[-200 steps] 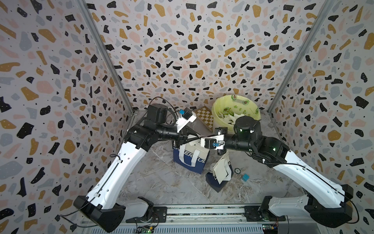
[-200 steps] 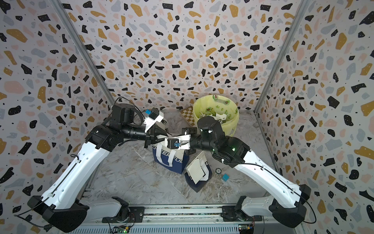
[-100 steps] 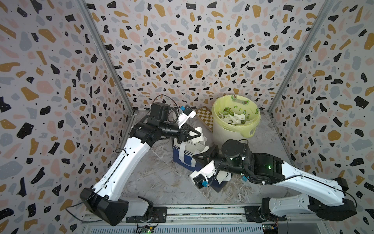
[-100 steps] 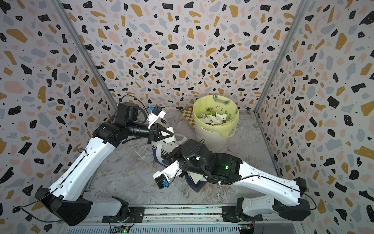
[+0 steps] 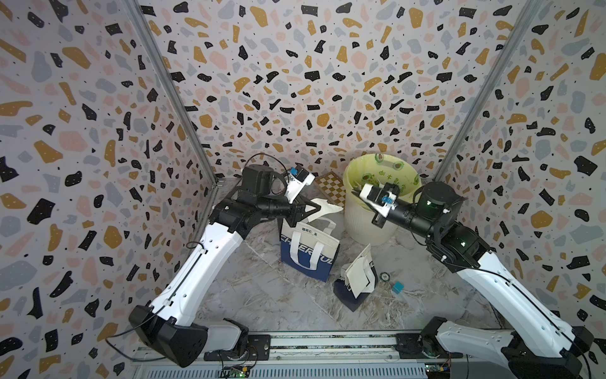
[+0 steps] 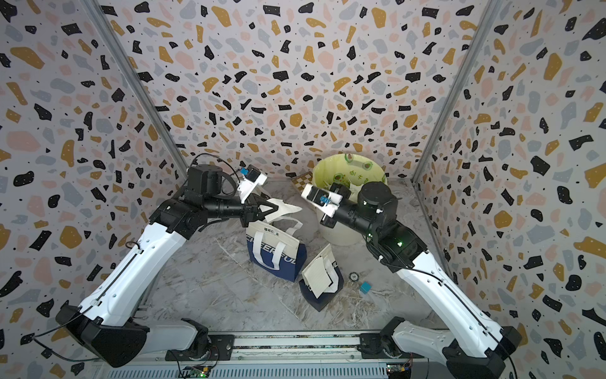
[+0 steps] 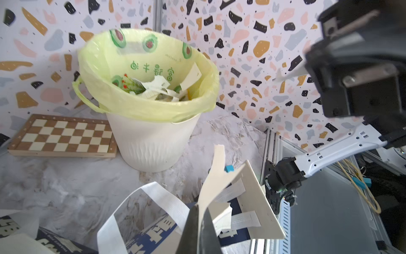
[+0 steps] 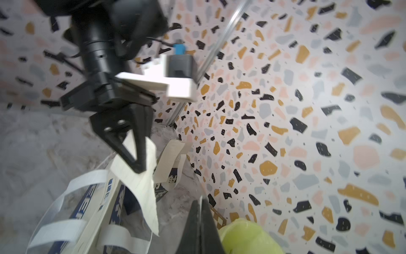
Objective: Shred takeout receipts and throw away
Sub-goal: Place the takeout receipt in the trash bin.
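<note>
The robot's right gripper needs to move outward past the bin's near rim next, farther from the left gripper, and let go of the scrap over the bin's opening (image 5: 382,175), where other scraps lie.
My left gripper (image 5: 315,210) hangs above the upright navy-and-cream tote bag (image 5: 308,254), shut on a torn off-white piece of takeout receipt (image 5: 326,206) that curls away from the fingertips (image 7: 216,173). The right wrist view shows the same grip (image 8: 138,163). My right gripper (image 8: 200,205) is at the near rim of the yellow-lined white bin (image 5: 367,226), shut on a thin white receipt scrap (image 7: 290,73). In both top views its wrist camera covers its fingertips. Several white scraps lie inside the bin (image 7: 158,88).
A second tote (image 5: 349,295) lies on its side on the marble floor with a cream sheet (image 6: 317,275) on top. Beside it are a blue cube (image 5: 397,287) and a small round object (image 5: 384,277). A chessboard (image 5: 331,187) lies behind the bin's left side.
A second ago both grippers met over the upright tote. The right arm then moved toward the front and has now swung over to the bin. The left gripper has stayed put.
</note>
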Controlling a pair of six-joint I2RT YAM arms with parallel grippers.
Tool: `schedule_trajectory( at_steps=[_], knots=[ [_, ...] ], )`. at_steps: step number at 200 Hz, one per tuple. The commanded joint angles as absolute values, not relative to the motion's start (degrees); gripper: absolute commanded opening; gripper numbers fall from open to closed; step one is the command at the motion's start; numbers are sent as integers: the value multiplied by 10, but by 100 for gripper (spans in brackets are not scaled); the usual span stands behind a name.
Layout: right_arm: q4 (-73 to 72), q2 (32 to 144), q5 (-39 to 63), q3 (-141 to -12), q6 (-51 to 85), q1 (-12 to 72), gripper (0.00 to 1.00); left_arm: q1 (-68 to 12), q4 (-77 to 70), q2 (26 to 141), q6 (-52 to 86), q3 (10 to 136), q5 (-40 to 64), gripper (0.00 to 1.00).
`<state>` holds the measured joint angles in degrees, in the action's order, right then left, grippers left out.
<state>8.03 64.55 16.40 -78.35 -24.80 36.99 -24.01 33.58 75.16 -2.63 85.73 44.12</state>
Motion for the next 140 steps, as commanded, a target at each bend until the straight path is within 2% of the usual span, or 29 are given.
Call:
schedule_trajectory(
  at_steps=[1,37,72,76,89,99,117,140],
  knots=[
    [36,677,153,-814,-17,324,0,-237,240,729,6,837,431,0],
    [96,771,87,-886,96,227,0,-238,212,721,19,822,426,0],
    [180,895,24,-993,104,203,0,-238,196,716,31,813,413,0],
    [194,911,20,-1007,101,201,6,-238,191,715,37,812,411,0],
    [251,960,10,-1067,99,195,38,-239,167,715,56,805,401,0],
    [296,995,4,-1113,93,194,52,-240,148,716,73,801,389,0],
    [335,1023,-5,-1159,87,194,66,-249,109,725,104,792,366,0],
    [329,1014,-6,-1157,83,191,74,-263,56,746,141,796,345,0]
  ],
)
